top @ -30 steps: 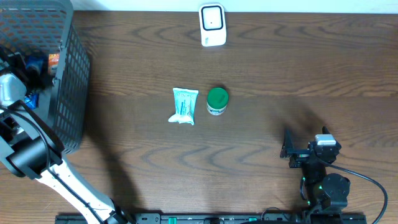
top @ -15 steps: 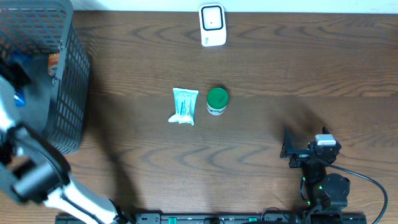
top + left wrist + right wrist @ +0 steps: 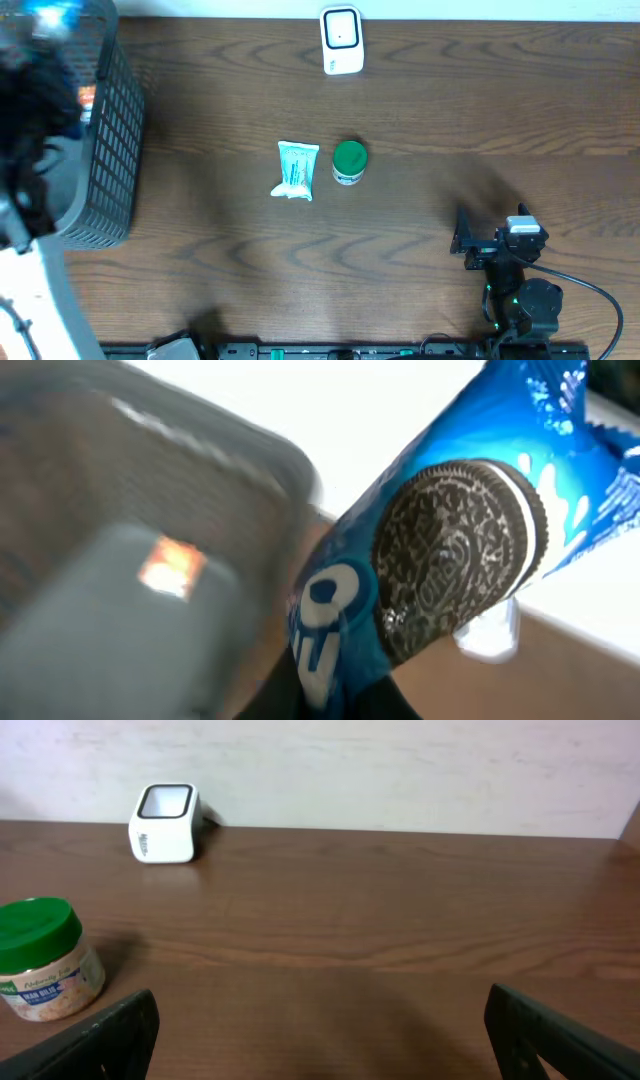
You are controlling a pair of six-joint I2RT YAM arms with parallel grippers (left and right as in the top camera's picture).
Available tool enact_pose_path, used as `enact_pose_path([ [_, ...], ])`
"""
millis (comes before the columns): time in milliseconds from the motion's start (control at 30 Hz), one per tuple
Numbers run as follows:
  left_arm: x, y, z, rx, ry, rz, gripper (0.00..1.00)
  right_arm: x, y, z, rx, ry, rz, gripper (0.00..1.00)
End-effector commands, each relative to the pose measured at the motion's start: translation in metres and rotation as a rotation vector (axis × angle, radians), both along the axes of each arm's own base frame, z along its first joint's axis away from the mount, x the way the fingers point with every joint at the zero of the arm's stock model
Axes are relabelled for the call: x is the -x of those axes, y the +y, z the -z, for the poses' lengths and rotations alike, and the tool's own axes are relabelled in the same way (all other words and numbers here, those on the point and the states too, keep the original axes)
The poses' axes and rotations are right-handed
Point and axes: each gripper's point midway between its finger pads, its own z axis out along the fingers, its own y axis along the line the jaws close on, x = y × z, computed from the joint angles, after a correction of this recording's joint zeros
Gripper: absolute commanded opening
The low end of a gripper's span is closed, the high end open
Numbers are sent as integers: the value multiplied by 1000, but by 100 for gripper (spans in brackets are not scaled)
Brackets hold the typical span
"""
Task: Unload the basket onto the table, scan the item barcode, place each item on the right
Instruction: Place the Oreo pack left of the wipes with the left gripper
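Observation:
The packet [image 3: 50,15] will go down onto the bare table between the basket and the white-green pouch next, after the robot's left gripper swings past the basket's side.
My left gripper [image 3: 335,698] is shut on the lower end of a blue cookie packet [image 3: 440,530] printed with a dark sandwich cookie, held up above the basket. From overhead the left arm is a blur at the far left, and the packet [image 3: 50,15] shows as a blue smear over the basket's back corner. The white barcode scanner [image 3: 341,40] stands at the table's far edge, also visible in the right wrist view [image 3: 165,823]. My right gripper [image 3: 462,240] rests near the front right, open with nothing between its fingers [image 3: 320,1035].
A grey mesh basket [image 3: 110,150] stands at the left edge with an orange item inside [image 3: 170,565]. A green-lidded jar [image 3: 349,161] and a white-green pouch [image 3: 296,170] lie mid-table. The jar [image 3: 40,958] sits left of the right gripper.
The left gripper closed on the blue packet inside the basket and has risen fast with it toward the basket's back corner. The right arm has not moved.

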Motion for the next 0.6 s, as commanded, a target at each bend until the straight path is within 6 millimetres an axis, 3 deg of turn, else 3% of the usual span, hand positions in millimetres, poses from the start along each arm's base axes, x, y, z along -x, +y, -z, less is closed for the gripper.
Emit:
enact_pose_path([
  [0,-21,-55,56,45,164,190,8,0,1,2,-6,4,-4,99],
  [133,-31,-100,122,34,349,307,7,0,1,2,-6,4,-4,99],
  [267,-33,-122,189,38,533,344,7,0,1,2,-6,4,-4,99],
  [300,-31,-130,216,45,607,363,8,0,1,2,-6,4,-4,99],
  [433,-25,-135,279,60,766,374,7,0,1,2,-6,4,-4,99],
  [567,-18,-127,321,36,884,342,7,0,1,2,-6,4,-4,99],
])
